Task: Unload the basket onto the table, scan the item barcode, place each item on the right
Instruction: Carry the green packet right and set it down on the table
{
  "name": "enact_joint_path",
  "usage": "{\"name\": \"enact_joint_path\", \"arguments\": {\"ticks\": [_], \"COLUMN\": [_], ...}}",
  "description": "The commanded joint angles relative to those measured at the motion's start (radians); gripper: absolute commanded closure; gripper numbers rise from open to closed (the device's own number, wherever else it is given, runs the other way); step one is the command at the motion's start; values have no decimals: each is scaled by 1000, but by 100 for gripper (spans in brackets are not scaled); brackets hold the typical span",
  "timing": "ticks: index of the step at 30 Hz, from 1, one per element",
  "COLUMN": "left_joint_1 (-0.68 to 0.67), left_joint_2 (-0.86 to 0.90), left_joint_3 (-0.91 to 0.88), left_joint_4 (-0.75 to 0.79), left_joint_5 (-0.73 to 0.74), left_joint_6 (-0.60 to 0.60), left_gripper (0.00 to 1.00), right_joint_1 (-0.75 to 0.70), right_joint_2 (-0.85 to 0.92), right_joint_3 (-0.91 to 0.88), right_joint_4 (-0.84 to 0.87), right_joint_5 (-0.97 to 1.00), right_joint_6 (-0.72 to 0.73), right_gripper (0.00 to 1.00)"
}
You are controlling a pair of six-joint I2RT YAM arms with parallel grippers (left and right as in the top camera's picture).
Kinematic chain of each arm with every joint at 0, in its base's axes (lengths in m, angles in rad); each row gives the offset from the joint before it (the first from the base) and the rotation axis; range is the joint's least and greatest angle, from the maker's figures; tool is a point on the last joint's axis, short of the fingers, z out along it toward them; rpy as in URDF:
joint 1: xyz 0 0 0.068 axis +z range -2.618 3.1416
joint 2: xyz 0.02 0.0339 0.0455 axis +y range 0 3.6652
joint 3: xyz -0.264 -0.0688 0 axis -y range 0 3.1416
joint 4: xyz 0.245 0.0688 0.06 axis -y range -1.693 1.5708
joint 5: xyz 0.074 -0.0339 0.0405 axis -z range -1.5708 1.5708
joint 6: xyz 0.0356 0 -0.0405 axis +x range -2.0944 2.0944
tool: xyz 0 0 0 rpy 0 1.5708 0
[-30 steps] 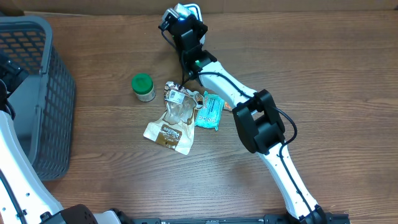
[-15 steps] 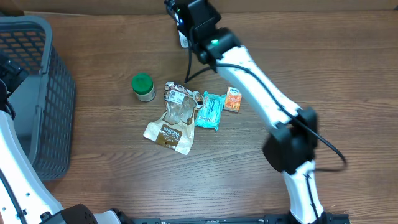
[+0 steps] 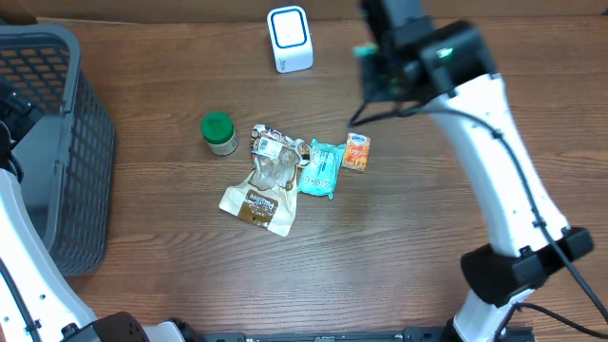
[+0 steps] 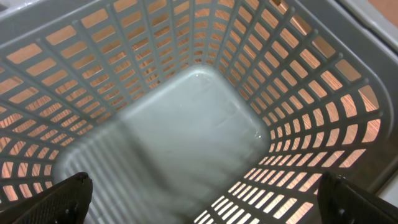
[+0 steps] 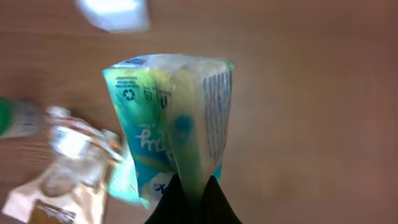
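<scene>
Since the tabletop away from the items is bare, I will bring my right gripper back and to the right in the overhead view, lower and release the packet.
In the right wrist view my right gripper (image 5: 193,186) is shut on the lower edge of a teal and yellow-green snack packet (image 5: 168,118), held upright, with a barcode strip (image 5: 216,112) on its right side. The white barcode scanner (image 3: 290,39) stands at the back of the table, left of the right gripper (image 3: 385,76). It shows blurred at the top left of the wrist view as the scanner (image 5: 112,12). My left gripper (image 4: 208,205) hangs open over the inside of the grey basket (image 4: 186,124), with nothing between its fingers.
On the table lie a green-lidded jar (image 3: 219,133), a clear and brown bag (image 3: 261,185), a teal packet (image 3: 321,169) and a small orange packet (image 3: 356,152). The grey basket (image 3: 57,142) fills the left side.
The right arm has swung from over the scanner towards the right with the packet in its grip, uncovering the scanner. The left arm has not moved.
</scene>
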Motion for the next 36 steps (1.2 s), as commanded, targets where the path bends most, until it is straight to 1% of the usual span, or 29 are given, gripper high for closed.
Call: {"name": "enact_joint_path", "arguments": {"ticks": [1,4,7,12,17,22,27,28,30,31,32,33,34,36], "left_joint_1": [4,4,4,4,4,4,4,4,4,4,4,4,4,4], "left_joint_2": [4,4,4,4,4,4,4,4,4,4,4,4,4,4], "left_joint_3": [19,19,19,19,19,19,19,19,19,19,19,19,19,19], "left_joint_4": [3,3,3,3,3,3,3,3,3,3,3,3,3,3], "left_joint_5": [4,4,4,4,4,4,4,4,4,4,4,4,4,4], "left_joint_6": [-21,-21,-21,-21,-21,-21,-21,-21,-21,-21,-21,-21,-21,-21], "left_gripper": [0,0,0,0,0,0,0,0,0,0,0,0,0,0], "right_joint_1": [-129,-231,-327,-451,-524,-573,-612,-617,-623,-624,-624,-624,-623,-615], "right_joint_2": [-11,-11,-11,-12,-12,-11,-11,-11,-11,-11,-11,-11,-12,-12], "right_joint_3": [-37,-126,-249,-481,-674,-790,-836,-836,-836,-836,-836,-836,-834,-818], "right_joint_4": [-60,-51,4,160,309,403,455,457,461,461,460,457,452,422], "right_joint_5": [-9,-11,-37,-113,-148,-148,-148,-144,-144,-144,-145,-146,-149,-159], "right_joint_6": [198,209,216,217,217,217,217,217,216,216,203,192,181,171], "right_gripper": [96,96,96,96,96,96,96,93,84,73,51,40,36,34]}}
